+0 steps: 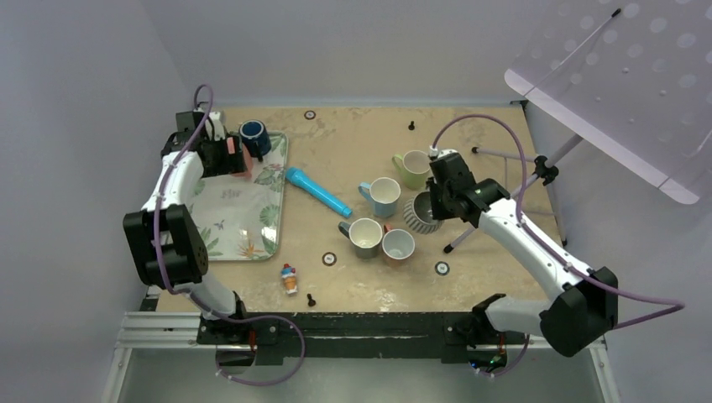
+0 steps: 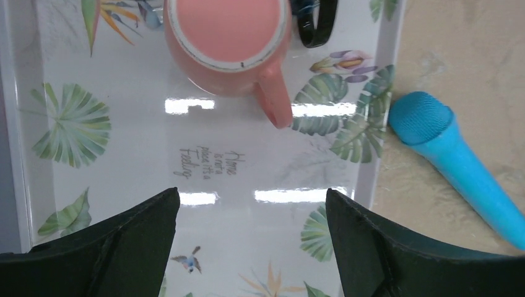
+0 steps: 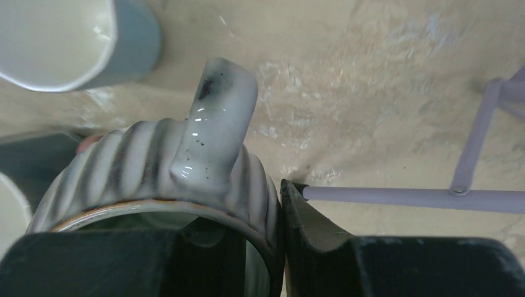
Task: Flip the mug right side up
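I should next tilt the ribbed mug upright with my right gripper, lower its bottom onto the table beside the brown mug and let it go, because it is still leaning over.
A ribbed grey mug is held tipped above the table, its mouth facing my right gripper and its handle pointing to the top of the right wrist view. That gripper is shut on the mug's rim wall, with one finger inside the mouth and the other outside. My left gripper hangs open over the floral tray, holding nothing. Just beyond its fingertips a pink mug stands on the tray, showing a flat pink round face.
A dark blue mug stands at the tray's far corner. A blue microphone lies right of the tray. Green, light blue, grey and brown mugs stand upright round the ribbed one. A lilac stand leg lies beside the right finger.
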Available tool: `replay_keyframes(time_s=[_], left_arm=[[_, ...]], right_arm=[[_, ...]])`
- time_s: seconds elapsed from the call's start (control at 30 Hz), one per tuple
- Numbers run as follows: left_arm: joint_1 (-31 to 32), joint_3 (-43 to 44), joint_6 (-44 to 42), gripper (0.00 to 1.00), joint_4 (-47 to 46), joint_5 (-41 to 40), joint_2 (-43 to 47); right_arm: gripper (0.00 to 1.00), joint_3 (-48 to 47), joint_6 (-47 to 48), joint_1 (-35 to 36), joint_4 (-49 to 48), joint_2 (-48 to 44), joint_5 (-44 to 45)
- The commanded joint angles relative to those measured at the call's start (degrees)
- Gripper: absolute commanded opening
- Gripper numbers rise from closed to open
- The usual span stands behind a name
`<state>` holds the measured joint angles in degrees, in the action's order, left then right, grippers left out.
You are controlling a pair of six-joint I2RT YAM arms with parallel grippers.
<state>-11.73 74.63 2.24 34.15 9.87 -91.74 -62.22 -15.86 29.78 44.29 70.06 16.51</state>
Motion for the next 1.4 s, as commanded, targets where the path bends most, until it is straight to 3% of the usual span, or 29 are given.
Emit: replay_keyframes(time_s=[0.0,0.23,0.37,0.6,0.73,0.93,1.2,1.37], left_arm=[[2.0,2.9,-1.9,0.92,-4.8,-7.0,-4.8],[4.5,8.0,-1.2,0.95,-5.4,-9.6,-11.5],[4.5,10.0,-0.7,0.9,-5.7,-9.7,-15.0],[4.4,13.3,0.0,0.75,-4.7,-11.7,-19.4],[4.4,14.6,0.0,0.68,-3.5,-11.8,-20.1],[3.9,16.0,-1.1,0.44,-2.1,-12.6,-20.2],[3.2,22.0,-5.4,0.45,3.8,-10.8,-24.9],[3.1,26.7,-6.5,0.43,7.4,-10.8,-28.6]], right_arm=[[0.0,3.9,-1.2,-5.3,-7.2,0.7,-7.9],[0.0,5.3,1.0,-11.4,-11.2,8.5,-12.3],[0.01,5.5,1.5,-12.7,-13.2,13.6,-14.2],[0.06,2.8,0.5,-12.7,-14.3,21.0,-7.9],[0.17,3.1,0.4,-12.7,-15.9,22.5,-6.8],[0.37,3.3,0.8,-12.6,-16.2,23.6,-8.3],[0.54,3.1,1.3,-11.6,-14.7,19.7,-9.0],[0.58,2.8,1.4,-10.3,-12.7,15.6,-8.3]])
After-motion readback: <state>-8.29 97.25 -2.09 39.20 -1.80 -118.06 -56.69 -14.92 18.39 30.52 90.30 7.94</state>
